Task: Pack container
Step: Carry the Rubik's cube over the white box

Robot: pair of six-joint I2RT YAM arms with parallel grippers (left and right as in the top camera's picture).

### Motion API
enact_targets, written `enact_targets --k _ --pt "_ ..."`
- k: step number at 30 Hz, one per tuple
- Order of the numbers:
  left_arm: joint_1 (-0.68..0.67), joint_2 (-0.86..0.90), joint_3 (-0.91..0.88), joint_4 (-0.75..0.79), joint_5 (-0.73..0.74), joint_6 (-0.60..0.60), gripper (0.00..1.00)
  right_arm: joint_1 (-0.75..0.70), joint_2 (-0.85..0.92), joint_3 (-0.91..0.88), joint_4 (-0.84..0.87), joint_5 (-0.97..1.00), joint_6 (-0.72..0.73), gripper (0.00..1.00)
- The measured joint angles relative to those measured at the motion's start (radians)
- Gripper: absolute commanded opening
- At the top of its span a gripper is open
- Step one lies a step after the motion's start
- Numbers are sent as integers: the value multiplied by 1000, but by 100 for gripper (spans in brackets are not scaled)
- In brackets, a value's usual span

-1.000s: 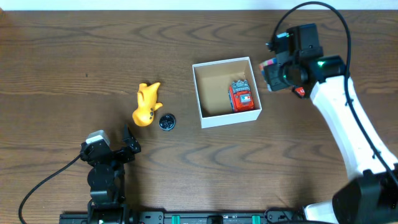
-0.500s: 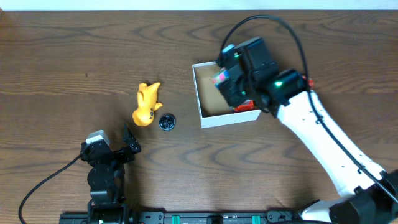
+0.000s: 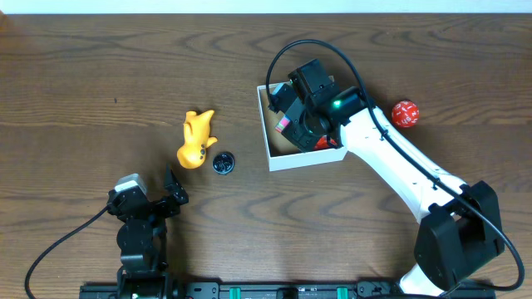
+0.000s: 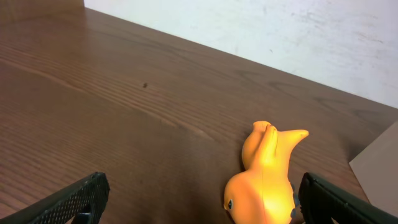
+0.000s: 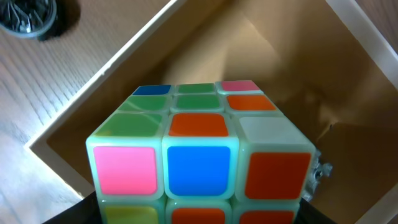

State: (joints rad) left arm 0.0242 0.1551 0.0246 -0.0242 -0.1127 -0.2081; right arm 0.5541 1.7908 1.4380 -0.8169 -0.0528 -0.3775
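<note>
The brown bottom of the box is bare in the box's near corner (image 5: 73, 146) on the yellow toy animal's side, so my right gripper next needs to move back and down there and release the cube (image 5: 199, 155).
The container (image 3: 273, 156) is a white square box with a brown inside (image 5: 261, 56), right of the table's middle. My right gripper (image 3: 287, 124) is shut on a colourful puzzle cube (image 5: 199, 155) and holds it over the box's left half. A red toy car (image 3: 322, 143) lies in the box, mostly hidden under the arm. A yellow duck toy (image 3: 196, 139) lies left of the box; in the left wrist view the duck (image 4: 264, 177) sits between the open fingers of my left gripper (image 4: 199, 202), further off. A small black round toy (image 3: 222, 162) lies beside the duck.
A red ball (image 3: 405, 113) lies on the table right of the box. My left gripper (image 3: 158, 203) rests near the front left edge. The black round toy also shows in the right wrist view (image 5: 28, 14), outside the box's wall.
My right arm has swung left from beside the box's right side to above the box, carrying the cube. The red ball is now uncovered. The left arm has not moved.
</note>
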Motion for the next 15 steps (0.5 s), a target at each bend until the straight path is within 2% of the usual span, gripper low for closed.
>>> enact_targets --k 15 --pt "0 0 0 0 0 0 98 0 1 0 -7 0 -153 53"
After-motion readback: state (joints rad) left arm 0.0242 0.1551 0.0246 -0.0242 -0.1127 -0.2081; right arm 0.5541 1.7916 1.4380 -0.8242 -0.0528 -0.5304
